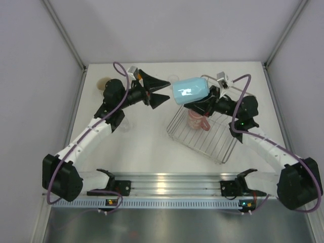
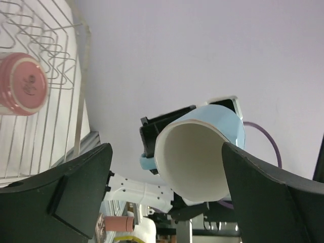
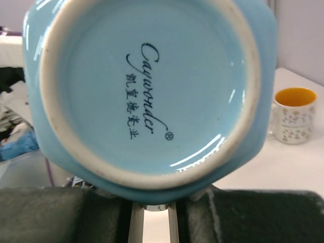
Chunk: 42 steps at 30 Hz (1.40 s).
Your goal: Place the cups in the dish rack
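My right gripper will next move back and down to the rack's corner beside the pink cup, turn the blue cup (image 1: 190, 90) so its opening faces down and let go of it, because that corner is empty.
My right gripper (image 1: 201, 101) is shut on a light blue cup (image 1: 190, 90) and holds it on its side in the air above the far edge of the dish rack (image 1: 215, 147). In the right wrist view the cup's printed base (image 3: 147, 91) fills the frame above my right gripper (image 3: 152, 215). My left gripper (image 1: 169, 90) is open, level with the cup's mouth. In the left wrist view its white inside (image 2: 195, 162) shows between my left fingers (image 2: 76, 197). A pink cup (image 1: 198, 120) stands upside down in the rack; it also shows in the left wrist view (image 2: 20, 83).
A cream patterned mug with an orange inside (image 3: 296, 116) stands on the table at the back left, partly hidden behind my left arm in the top view (image 1: 104, 83). A clear glass (image 1: 123, 124) stands beside the left arm. Grey walls close in the table's sides.
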{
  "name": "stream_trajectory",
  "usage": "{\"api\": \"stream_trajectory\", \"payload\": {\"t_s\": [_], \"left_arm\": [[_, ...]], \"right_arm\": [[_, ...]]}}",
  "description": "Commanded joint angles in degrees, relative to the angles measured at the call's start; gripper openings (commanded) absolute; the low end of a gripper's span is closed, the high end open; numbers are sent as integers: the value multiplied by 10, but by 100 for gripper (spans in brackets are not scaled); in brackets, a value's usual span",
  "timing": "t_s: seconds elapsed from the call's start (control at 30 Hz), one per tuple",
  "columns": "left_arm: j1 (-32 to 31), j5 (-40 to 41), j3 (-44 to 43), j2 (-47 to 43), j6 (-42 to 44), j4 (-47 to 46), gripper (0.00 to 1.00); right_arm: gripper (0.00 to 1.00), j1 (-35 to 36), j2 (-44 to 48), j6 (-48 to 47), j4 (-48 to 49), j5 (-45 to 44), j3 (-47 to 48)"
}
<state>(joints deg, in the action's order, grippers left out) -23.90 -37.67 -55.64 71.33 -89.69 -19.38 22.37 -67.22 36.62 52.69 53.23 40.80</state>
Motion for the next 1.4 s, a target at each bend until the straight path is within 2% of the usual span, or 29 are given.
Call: {"api": "stream_trajectory", "payload": {"t_s": [0.0, 0.17, 0.5, 0.67, 0.8, 0.93, 1.1, 1.37], "left_arm": [[0, 64, -54, -41, 130, 153, 96], [7, 102, -77, -47, 207, 248, 98], [14, 211, -66, -94, 281, 327, 98], [16, 224, -65, -103, 295, 340, 98], [18, 215, -61, -102, 299, 341, 98], [23, 201, -64, -99, 310, 348, 98], [28, 202, -76, -106, 323, 373, 98], [32, 222, -88, -124, 346, 398, 98]], "right_arm": [[0, -7, 72, -138, -162, -76, 8], [0, -7, 132, -212, -331, -119, 1], [0, 7, 204, -255, -436, -168, -74], [0, 46, 221, -281, -483, -240, -90], [0, 91, 221, -297, -511, -290, -87], [0, 143, 209, -320, -558, -395, -77], [0, 194, 185, -335, -593, -458, -67], [0, 206, 143, -350, -617, -513, -49]]}}
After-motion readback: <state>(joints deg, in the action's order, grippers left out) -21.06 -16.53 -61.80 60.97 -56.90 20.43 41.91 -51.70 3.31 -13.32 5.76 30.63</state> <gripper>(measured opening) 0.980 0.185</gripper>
